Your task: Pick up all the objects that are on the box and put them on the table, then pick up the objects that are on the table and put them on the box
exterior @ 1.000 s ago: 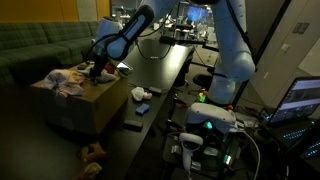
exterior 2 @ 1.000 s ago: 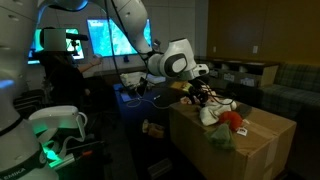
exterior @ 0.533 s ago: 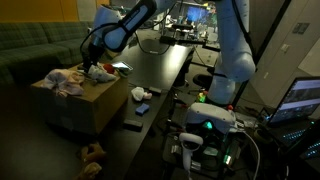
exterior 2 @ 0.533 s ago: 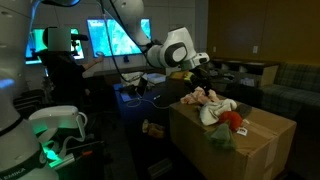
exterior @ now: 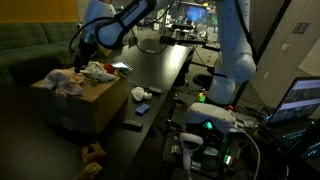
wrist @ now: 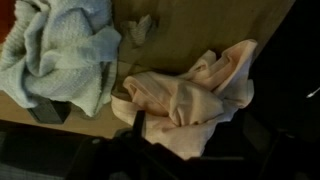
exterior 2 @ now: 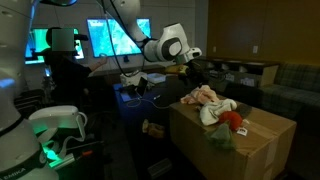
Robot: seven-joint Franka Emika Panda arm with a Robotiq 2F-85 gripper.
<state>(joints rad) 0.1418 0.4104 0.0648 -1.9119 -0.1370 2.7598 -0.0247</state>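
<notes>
I will lower my gripper slightly outward onto the crumpled folds of the pink cloth below its open fingers, rather than the blue-grey cloth [wrist: 60,55].
A cardboard box [exterior: 85,100] carries a heap of cloths [exterior: 70,80]; it also shows in the other exterior view [exterior 2: 250,140]. In the wrist view a pinkish cloth [wrist: 190,95] and a pale blue-grey cloth [wrist: 60,55] lie crumpled on the box top [wrist: 200,30]. A red object [exterior 2: 232,119] sits by the cloths [exterior 2: 205,99]. My gripper [exterior: 82,47] hangs above the box's far end, open and empty, also seen in the other exterior view [exterior 2: 195,68]. In the wrist view the gripper [wrist: 195,140] is dark, directly over the pink cloth.
The long black table [exterior: 160,75] beside the box holds a white object [exterior: 140,93], a blue object [exterior: 143,108] and a dark flat one [exterior: 130,125]. A stuffed toy [exterior: 93,152] lies on the floor. A sofa [exterior: 35,45] stands behind the box.
My gripper has risen from the box top and moved back and away from it. The pink cloth now lies on the box below it.
</notes>
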